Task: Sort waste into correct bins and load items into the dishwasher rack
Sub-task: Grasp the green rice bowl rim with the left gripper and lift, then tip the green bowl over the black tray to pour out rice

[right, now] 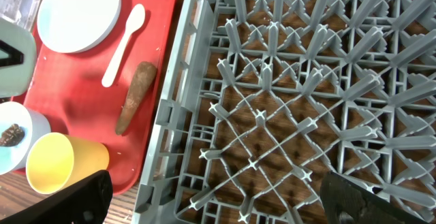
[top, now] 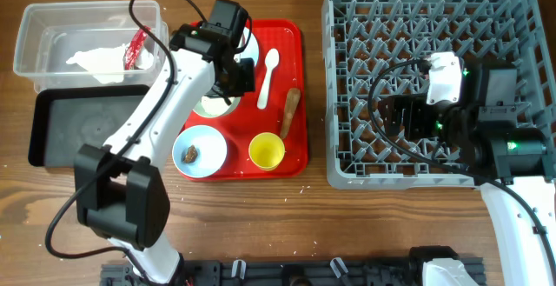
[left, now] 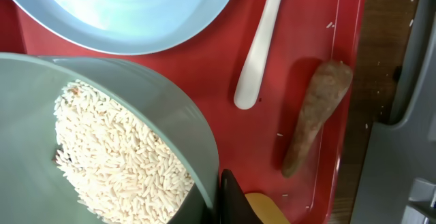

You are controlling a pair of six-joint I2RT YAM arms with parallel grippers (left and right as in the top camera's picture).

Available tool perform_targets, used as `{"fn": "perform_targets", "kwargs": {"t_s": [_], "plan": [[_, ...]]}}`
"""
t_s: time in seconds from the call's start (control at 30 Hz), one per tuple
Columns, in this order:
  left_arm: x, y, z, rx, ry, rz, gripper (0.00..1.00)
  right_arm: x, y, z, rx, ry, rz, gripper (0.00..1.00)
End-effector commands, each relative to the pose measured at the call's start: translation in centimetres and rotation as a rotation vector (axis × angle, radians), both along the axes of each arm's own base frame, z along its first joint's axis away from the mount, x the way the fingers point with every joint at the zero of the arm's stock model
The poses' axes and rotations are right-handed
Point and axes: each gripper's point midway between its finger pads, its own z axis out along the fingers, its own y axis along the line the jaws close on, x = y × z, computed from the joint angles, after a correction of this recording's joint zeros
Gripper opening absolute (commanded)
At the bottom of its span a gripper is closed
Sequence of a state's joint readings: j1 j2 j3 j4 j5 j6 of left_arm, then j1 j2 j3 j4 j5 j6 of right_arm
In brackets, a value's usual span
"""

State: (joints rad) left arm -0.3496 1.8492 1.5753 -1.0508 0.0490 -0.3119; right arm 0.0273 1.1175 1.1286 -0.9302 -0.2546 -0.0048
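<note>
My left gripper needs to swing over the empty black tray (top: 78, 125) next and tip the bowl, because there is rice in it. Then it needs to come back and release the bowl on the red tray (top: 294, 38).
My left gripper (top: 228, 82) (left: 211, 205) is shut on the rim of a pale blue-green bowl (top: 211, 105) (left: 174, 112) holding white rice grains (left: 116, 156), over the red tray (top: 294, 38). On that tray lie a pale blue plate (left: 136, 13), a white spoon (top: 268, 77), a brown stick (top: 289, 110), a yellow cup (top: 267, 151) and a second bowl (top: 201, 140) with a brown lump (top: 189, 154). My right gripper (top: 408, 116) (right: 218, 203) is open and empty above the grey dishwasher rack (top: 434, 8).
The clear tub (top: 35, 43) at the far left holds a white tissue (top: 95, 60) and a red wrapper (top: 135, 51). The black tray (top: 52, 129) lies just in front of it. The rack's pegs (right: 293, 101) stand under my right gripper.
</note>
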Motion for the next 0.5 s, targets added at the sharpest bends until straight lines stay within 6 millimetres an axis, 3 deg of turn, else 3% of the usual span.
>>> {"fn": "perform_targets", "kwargs": {"t_s": [0.0,0.13,0.23,0.47], "plan": [[0.3,2.7,1.9,-0.007,-0.028,0.118,0.04,0.3,0.2,0.3,0.016,-0.007,0.005,0.99],[1.0,6.5,2.6,-0.015,-0.039,0.223,0.04,0.3,0.2,0.3,0.016,-0.009,0.005,0.99],[1.2,10.6,2.4,-0.008,-0.022,0.325,0.04,0.4,0.2,0.4,0.017,-0.013,0.005,0.99],[0.9,16.4,2.3,-0.004,-0.003,0.448,0.04,0.4,0.2,0.4,0.017,-0.012,0.005,0.99]]}}
